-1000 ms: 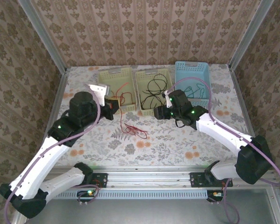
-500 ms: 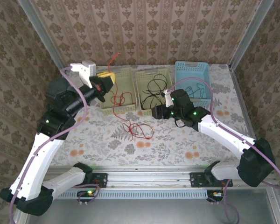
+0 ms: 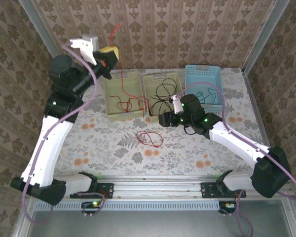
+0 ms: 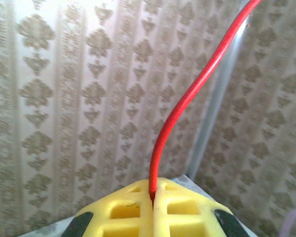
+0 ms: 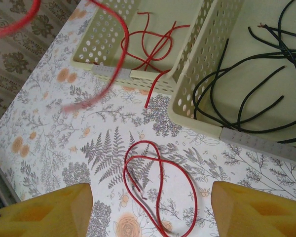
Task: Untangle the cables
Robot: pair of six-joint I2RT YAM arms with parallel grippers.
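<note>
I will next move my left gripper down to the cream basket (image 3: 110,94) of red cables below it and let go of the red cable there, among its own color.
My left gripper (image 3: 110,51) is raised high at the back left, its yellow fingers (image 4: 128,212) shut on a red cable (image 4: 187,98). That cable (image 3: 122,81) hangs down in the air above the cream baskets, its free end swinging (image 3: 110,94). A second red cable (image 3: 150,138) lies looped on the table in front of the baskets. My right gripper (image 3: 163,120) hovers open just above and right of that loop (image 5: 160,173), nothing between its fingers (image 5: 44,210). Black cables (image 5: 246,84) lie in the middle basket (image 3: 149,98). Teal cables (image 3: 204,96) lie in the blue basket (image 3: 202,71).
The three baskets stand in a row at the back of the floral table (image 3: 113,153). More red strands (image 5: 148,47) lie in the left basket. Patterned walls and metal posts (image 3: 44,34) close in the sides and back.
My left arm has swung up and back, lifting the held red cable off the table and over the left basket. The loop stays on the table. My right gripper edged slightly left.
</note>
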